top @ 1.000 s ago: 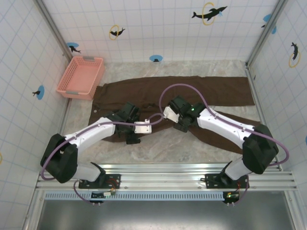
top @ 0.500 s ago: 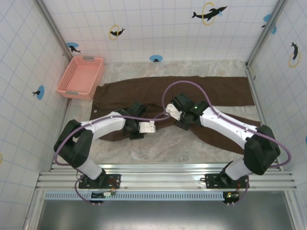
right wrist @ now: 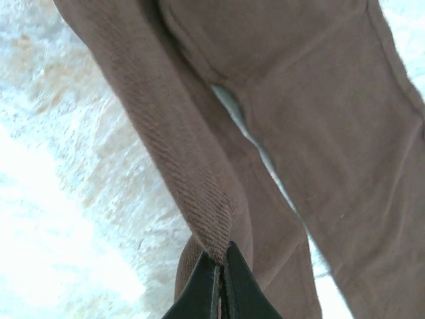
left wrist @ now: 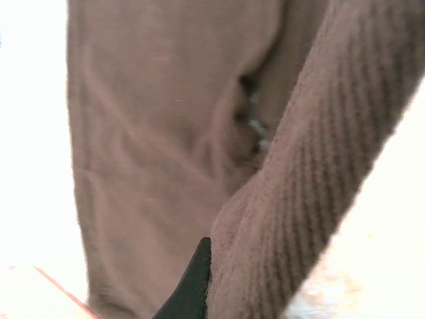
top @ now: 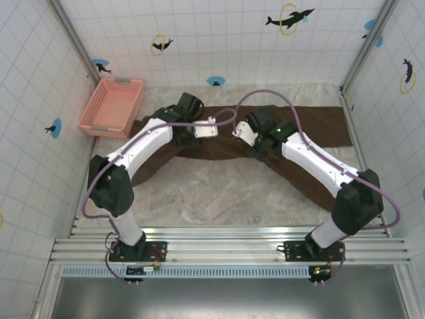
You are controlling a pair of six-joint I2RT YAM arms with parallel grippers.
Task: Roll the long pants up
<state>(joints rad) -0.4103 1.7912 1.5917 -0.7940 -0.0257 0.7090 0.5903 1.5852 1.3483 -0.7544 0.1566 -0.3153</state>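
The end of the ribbed piece of cloth in my right gripper hangs by the near marble, so I will move it outward to the pants' far edge [top: 224,110] next and then let it go.
The long pants [top: 307,126] lie dark brown across the far half of the table, with one leg trailing toward the near right [top: 312,183]. My left gripper [top: 189,135] is over their left part. One black finger [left wrist: 191,286] shows, pressed against a thick ribbed fold of the pants [left wrist: 312,199], and the other finger is hidden by cloth. My right gripper [top: 256,147] is at the middle of the pants, its fingers [right wrist: 222,266] shut on the end of a ribbed band of the pants [right wrist: 179,146], which lifts off the marble.
A pink basket [top: 111,106] stands at the far left, just beside the pants' left end. Tiled walls close in the back and both sides. Bare marble table [top: 219,193] lies between the pants and the arm bases.
Both grippers have moved away from the near edge toward the back wall, carrying the pants' near edge with them. The left arm stretched out much further than the right.
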